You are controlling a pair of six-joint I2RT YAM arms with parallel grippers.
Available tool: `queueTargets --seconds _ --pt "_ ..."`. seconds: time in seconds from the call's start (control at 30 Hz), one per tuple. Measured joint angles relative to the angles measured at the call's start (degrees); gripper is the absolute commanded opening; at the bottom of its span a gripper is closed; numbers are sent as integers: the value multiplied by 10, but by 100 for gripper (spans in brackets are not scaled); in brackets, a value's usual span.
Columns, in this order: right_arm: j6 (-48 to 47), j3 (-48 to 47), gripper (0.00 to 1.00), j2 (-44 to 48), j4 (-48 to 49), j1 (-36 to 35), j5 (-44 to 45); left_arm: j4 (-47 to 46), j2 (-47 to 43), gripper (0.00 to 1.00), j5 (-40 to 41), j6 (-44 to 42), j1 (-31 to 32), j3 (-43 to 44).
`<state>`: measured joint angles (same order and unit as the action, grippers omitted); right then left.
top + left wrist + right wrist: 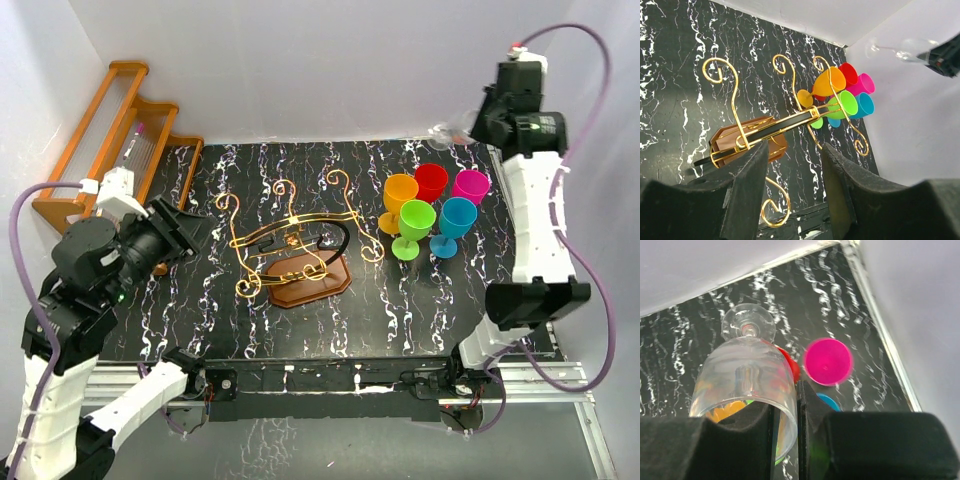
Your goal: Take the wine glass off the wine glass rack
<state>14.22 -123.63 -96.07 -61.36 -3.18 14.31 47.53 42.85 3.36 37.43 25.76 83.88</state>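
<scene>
The robot should next move its right gripper back and down onto the tabletop [480,248] beside the blue goblet and let go of the wine glass, because that spot is bare toward the wall.
The gold wire wine glass rack [290,243] stands on its reddish-brown base [318,284] mid-table, with no glass hanging on it; it also shows in the left wrist view [747,131]. The clear wine glass [747,375] is pinched by its rim wall in my right gripper [797,390]. That gripper [480,125] holds it high over the back right corner, the foot pointing left [445,130]. The glass also shows in the left wrist view [900,50]. My left gripper [197,232] is open and empty just left of the rack, its fingers [747,180] pointed at it.
Several coloured plastic goblets stand in a cluster right of the rack: orange [400,192], red [431,181], magenta [471,185], green [415,222], blue [458,218]. An orange-brown stepped wooden shelf [125,125] leans at the back left wall. White walls close in on both sides.
</scene>
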Motion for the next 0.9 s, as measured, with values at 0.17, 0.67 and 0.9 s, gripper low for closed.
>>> queueTargets --seconds 0.17,0.67,0.9 --pt "11 90 8 119 -19 87 1 -9 41 45 -13 -16 0 5" --pt "31 352 8 325 -79 116 120 -21 208 45 -29 -81 0 100" --pt "41 423 8 293 -79 126 119 -21 261 45 -27 -107 0 166"
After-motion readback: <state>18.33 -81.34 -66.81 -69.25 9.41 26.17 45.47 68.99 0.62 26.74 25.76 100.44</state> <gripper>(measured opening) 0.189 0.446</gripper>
